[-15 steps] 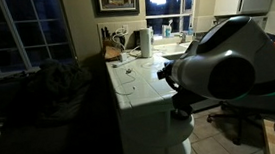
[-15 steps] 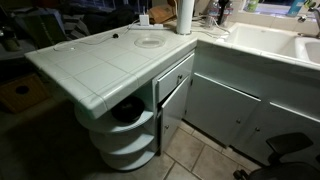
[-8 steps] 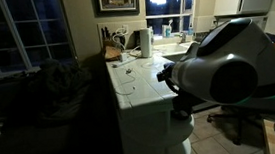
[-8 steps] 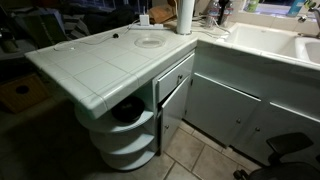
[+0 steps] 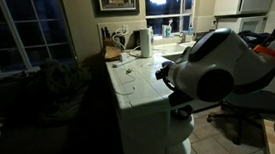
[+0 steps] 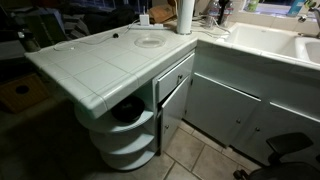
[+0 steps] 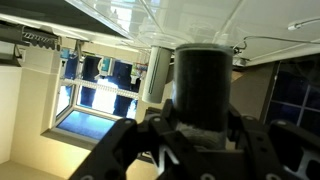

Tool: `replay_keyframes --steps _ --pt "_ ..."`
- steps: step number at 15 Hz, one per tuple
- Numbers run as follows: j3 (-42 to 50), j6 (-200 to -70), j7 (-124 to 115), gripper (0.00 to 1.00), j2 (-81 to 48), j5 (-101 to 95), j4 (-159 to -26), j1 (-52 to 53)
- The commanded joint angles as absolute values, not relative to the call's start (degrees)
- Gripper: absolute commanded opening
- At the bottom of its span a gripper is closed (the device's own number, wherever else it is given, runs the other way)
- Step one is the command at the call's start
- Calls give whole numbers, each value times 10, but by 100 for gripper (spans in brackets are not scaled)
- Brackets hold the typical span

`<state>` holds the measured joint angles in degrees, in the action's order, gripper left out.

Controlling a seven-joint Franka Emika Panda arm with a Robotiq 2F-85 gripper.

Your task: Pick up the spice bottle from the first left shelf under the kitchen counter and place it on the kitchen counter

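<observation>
The robot should level its gripper next and lower the bottle onto the counter's near edge, because the counter slants in the wrist view.
In the wrist view, which stands upside down, my gripper is shut on the spice bottle, a dark cylinder that stands between the fingers. The white tiled kitchen counter runs along the top of that view. In both exterior views the counter shows its glossy tiles. The arm's white housing hangs beside the counter's right edge. The gripper and bottle cannot be made out there. Rounded shelves sit under the counter's corner.
A paper towel roll stands at the counter's far end with cables and small items nearby. A white sink counter adjoins it. A drawer and cabinet door face the tiled floor. A dark chair stands low at the right.
In an exterior view the arm's white housing has shifted slightly left and down, showing an orange part behind it. The grip on the bottle is unchanged.
</observation>
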<state>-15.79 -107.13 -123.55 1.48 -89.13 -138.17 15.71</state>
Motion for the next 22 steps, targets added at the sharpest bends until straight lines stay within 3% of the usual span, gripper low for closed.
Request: replay_keyframes --steps 1,21,22 --pt "-143 -1102 -1296 23 -14 -951 -1383 143" --pt "-122 -1114 -1487 23 -103 -1119 -1394 99" --pt "-123 -1114 -1490 69 -103 -1122 -1394 98"
